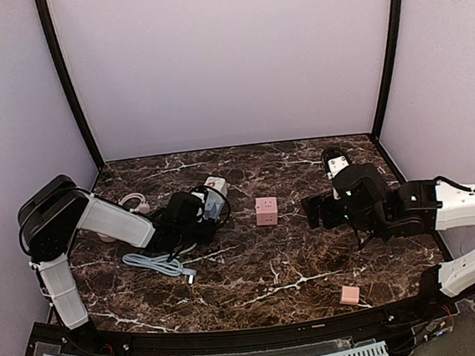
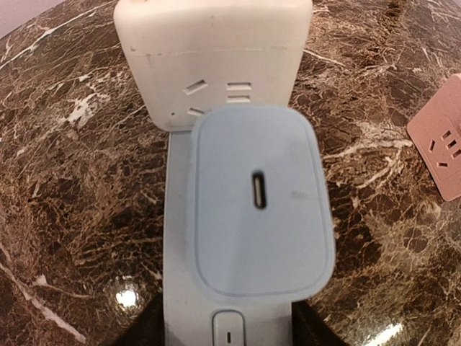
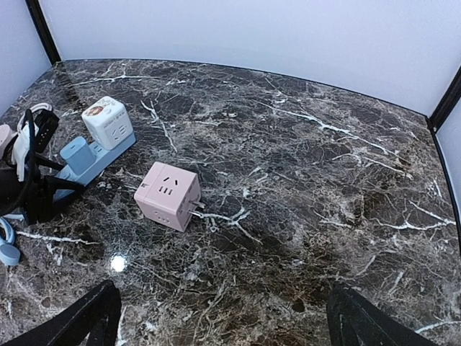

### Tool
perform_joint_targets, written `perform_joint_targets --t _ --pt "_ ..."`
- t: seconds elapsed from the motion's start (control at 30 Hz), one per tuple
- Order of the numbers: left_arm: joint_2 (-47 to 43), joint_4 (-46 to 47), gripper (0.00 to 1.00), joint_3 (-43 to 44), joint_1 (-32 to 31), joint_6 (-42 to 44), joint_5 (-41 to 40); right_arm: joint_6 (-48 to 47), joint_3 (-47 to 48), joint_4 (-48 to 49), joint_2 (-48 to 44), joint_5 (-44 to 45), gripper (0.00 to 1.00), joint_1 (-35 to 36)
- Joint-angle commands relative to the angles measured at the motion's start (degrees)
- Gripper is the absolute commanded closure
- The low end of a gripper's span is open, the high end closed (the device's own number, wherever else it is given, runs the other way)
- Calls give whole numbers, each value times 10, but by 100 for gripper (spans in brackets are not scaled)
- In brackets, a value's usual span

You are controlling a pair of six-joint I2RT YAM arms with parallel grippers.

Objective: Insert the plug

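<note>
The charger plug (image 2: 259, 202) is already pushed in. My left gripper should lift off the power strip (image 2: 176, 288) toward the pale pink cable, then lower onto the cable's loop.
A light blue charger plug (image 2: 259, 202) sits pushed into the light blue power strip (image 2: 176, 288), just in front of a white cube adapter (image 2: 216, 58) at the strip's far end. My left gripper (image 2: 227, 328) is at the strip's near end, one dark finger against each side of it. In the top view it (image 1: 197, 212) is over the strip. A pink cube plug (image 3: 167, 194) lies on its side in mid-table, prongs pointing right; it also shows in the top view (image 1: 266, 210). My right gripper (image 3: 223, 317) is open and empty, well short of the cube; in the top view it (image 1: 318, 212) is to the cube's right.
A coiled light blue cable (image 1: 158, 266) lies in front of the left arm. A small pink block (image 1: 350, 294) sits near the table's front edge at the right. White and pink cords (image 1: 135, 203) lie behind the left arm. Dark marble tabletop (image 1: 255, 277).
</note>
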Motion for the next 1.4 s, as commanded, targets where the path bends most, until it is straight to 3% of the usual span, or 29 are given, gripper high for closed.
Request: perform_joint_targets --t 0.0,0.03,0.1,0.23,0.37,0.53,0.83,1.13,1.37 --pt "-15 8 35 16 2 -6 12 -2 -12 32 6 -14 1 -10" --pt "-21 1 22 17 2 -3 8 -4 -14 35 6 -16 1 -10" --pt "-40 -26 12 22 2 2 -22 -7 -15 37 6 -20 2 -12" --pt "-87 -101 8 34 15 2 -86 -14 -18 39 0 -24 1 -13" --pt "-119 -167 9 39 72 -13 -90 -22 -24 49 -10 -36 1 -15" --pt "-100 -239 16 77 168 -6 -50 -32 -30 61 -14 -51 2 -15" --pt "6 -319 22 187 269 24 4 -36 -37 69 -13 -72 1 -15" --pt "86 -348 33 266 312 45 38 -39 -45 78 -8 -73 1 -15" --pt "130 -376 56 314 331 34 71 -38 -44 78 -2 -75 1 -16"
